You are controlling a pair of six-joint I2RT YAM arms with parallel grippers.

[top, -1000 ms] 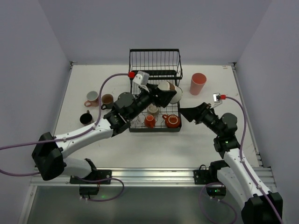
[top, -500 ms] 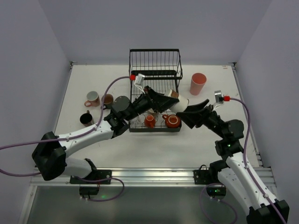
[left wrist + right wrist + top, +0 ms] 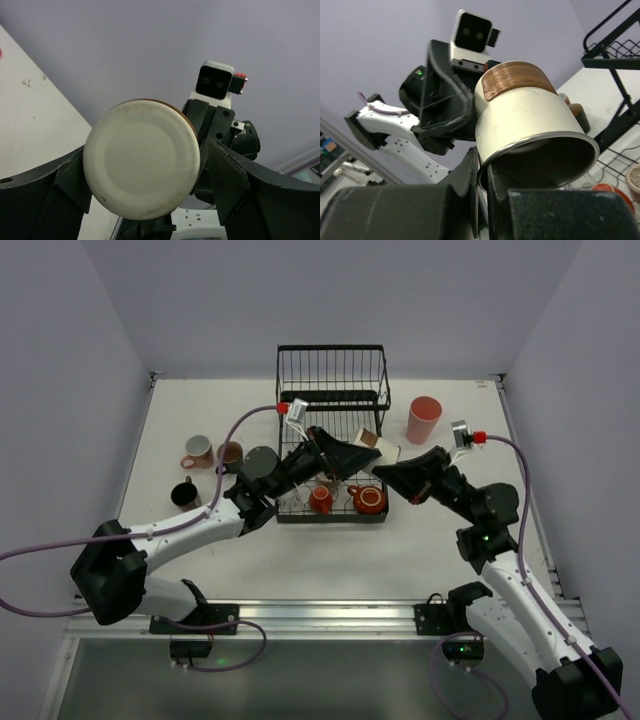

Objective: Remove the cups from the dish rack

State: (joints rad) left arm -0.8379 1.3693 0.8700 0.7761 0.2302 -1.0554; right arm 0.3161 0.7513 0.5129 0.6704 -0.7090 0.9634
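Observation:
My right gripper swings outward next, turns the cup base-down, lowers it beside the pink tumbler and releases the cup's rim, since the tabletop (image 3: 447, 427) there is bare.
A cream cup with a brown band (image 3: 386, 448) hangs in the air over the right end of the black wire dish rack (image 3: 331, 348). My right gripper (image 3: 386, 468) is shut on its rim, one finger inside and one outside, as the right wrist view shows at the cup (image 3: 525, 117) and gripper (image 3: 487, 176). My left gripper (image 3: 362, 453) stands open, its fingers either side of the cup's base (image 3: 142, 157); a gap shows at the right finger (image 3: 226, 181). Two orange-red cups (image 3: 320, 499) (image 3: 368, 499) lie in the rack's lower tray.
On the table stand a tall pink tumbler (image 3: 423, 419) right of the rack, and a pink mug (image 3: 197, 450), a brown cup (image 3: 230, 452) and a black cup (image 3: 184, 493) left of it. Walls close in on three sides.
My right arm has come in from the right and shut on the cream cup's rim. The left gripper, which was holding the cup, has opened around it.

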